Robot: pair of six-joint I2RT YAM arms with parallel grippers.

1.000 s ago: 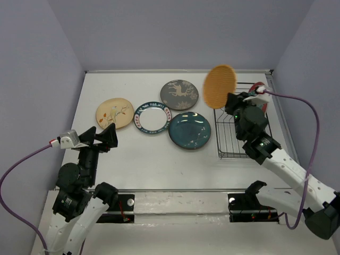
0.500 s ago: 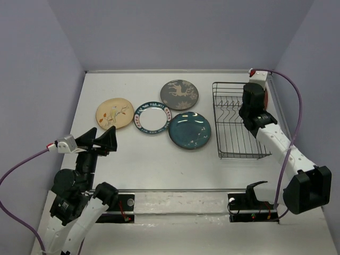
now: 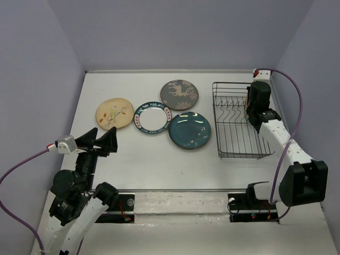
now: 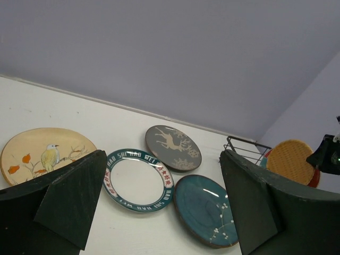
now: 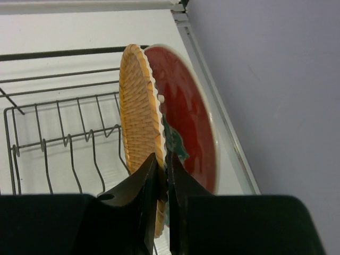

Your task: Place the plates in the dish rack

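Observation:
My left gripper comes down to the right in the top view onto the white plate's near rim (image 3: 139,127) (image 4: 115,196) next. The plate's rim lies below it, facing bare tabletop.
My right gripper (image 5: 166,169) is shut on the rim of the orange plate (image 5: 139,119), which stands on edge in the dish rack (image 5: 53,135) right beside the red plate with teal flowers (image 5: 188,119). In the top view the right gripper (image 3: 258,108) sits over the right end of the black wire rack (image 3: 239,156) and hides both plates. The cream plate (image 3: 114,113), white teal-rimmed plate (image 3: 152,117), grey deer plate (image 3: 179,94) and teal-blue plate (image 3: 189,130) lie flat on the table. My left gripper (image 3: 101,139) is open and empty, well short of them.
The left wrist view shows the gripper (image 4: 162,183) framing the white plate (image 4: 137,179) and teal-blue plate (image 4: 207,210), with the orange plate (image 4: 291,161) at the far right. The right wall stands close beside the rack. Several rack tines stand left of the orange plate.
My right arm has swung the orange plate from high above the rack's left side down into the rack's right end, beside the red plate. The left arm shifted only slightly.

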